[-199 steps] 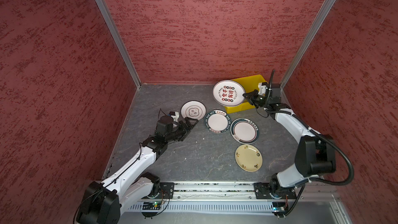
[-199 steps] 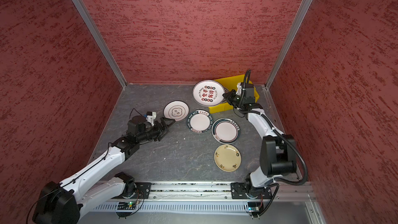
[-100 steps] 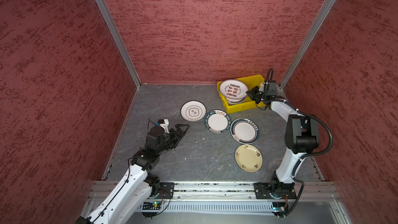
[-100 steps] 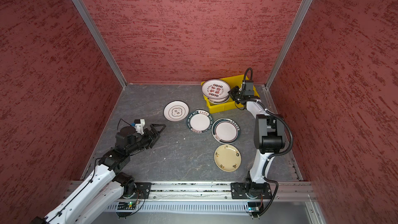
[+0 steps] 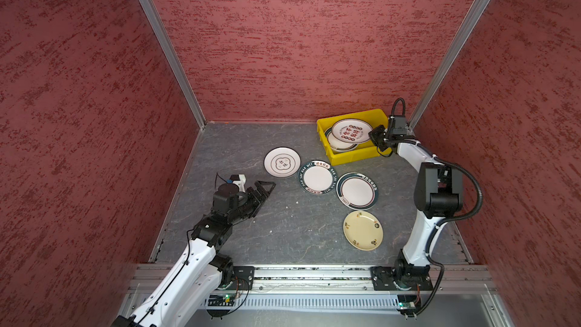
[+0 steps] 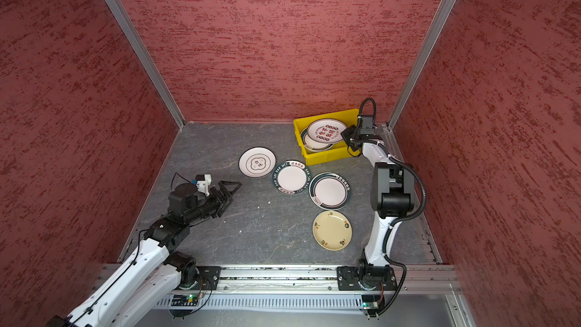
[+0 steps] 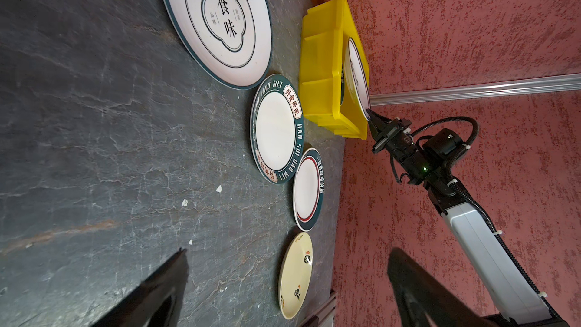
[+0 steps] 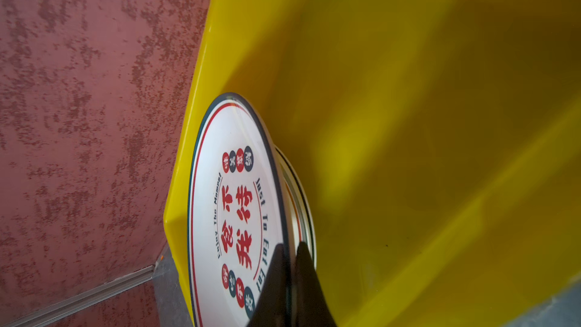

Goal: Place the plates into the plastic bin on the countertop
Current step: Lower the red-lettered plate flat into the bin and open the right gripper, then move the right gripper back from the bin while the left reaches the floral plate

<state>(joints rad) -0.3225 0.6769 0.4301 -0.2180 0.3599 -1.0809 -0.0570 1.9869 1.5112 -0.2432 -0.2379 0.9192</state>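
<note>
My right gripper should next lower the still-raised rim of the red-printed plate onto the other plate in the bin and let go, because that other plate is below my right gripper.
The yellow plastic bin [image 5: 355,156] [image 8: 408,121] stands at the back right of the grey countertop [image 5: 245,139]. My right gripper [image 5: 374,136] [image 8: 290,246] is shut on the rim of a red-printed white plate [image 5: 351,131] [image 8: 235,202]. That plate lies tilted in the bin over another plate [image 5: 337,146]. Four plates lie flat on the countertop: a white emblem one [image 5: 282,162], a dark green-rimmed one [image 5: 317,177], a dark-rimmed one with a red ring [image 5: 357,190] and a cream-yellow one [image 5: 362,230]. My left gripper [image 5: 269,188] [image 7: 287,253] hangs open and empty, left of them.
Red textured walls close in the left, back and right. A metal rail [image 5: 314,273] with both arm bases runs along the front edge. Small white crumbs [image 5: 297,202] lie on the slab. The right arm's elbow [image 5: 438,190] stands beside the ringed plate.
My right gripper has carried the red-printed plate from above the bin's front corner down into the bin. My left arm has drawn back from the white emblem plate toward the front left.
</note>
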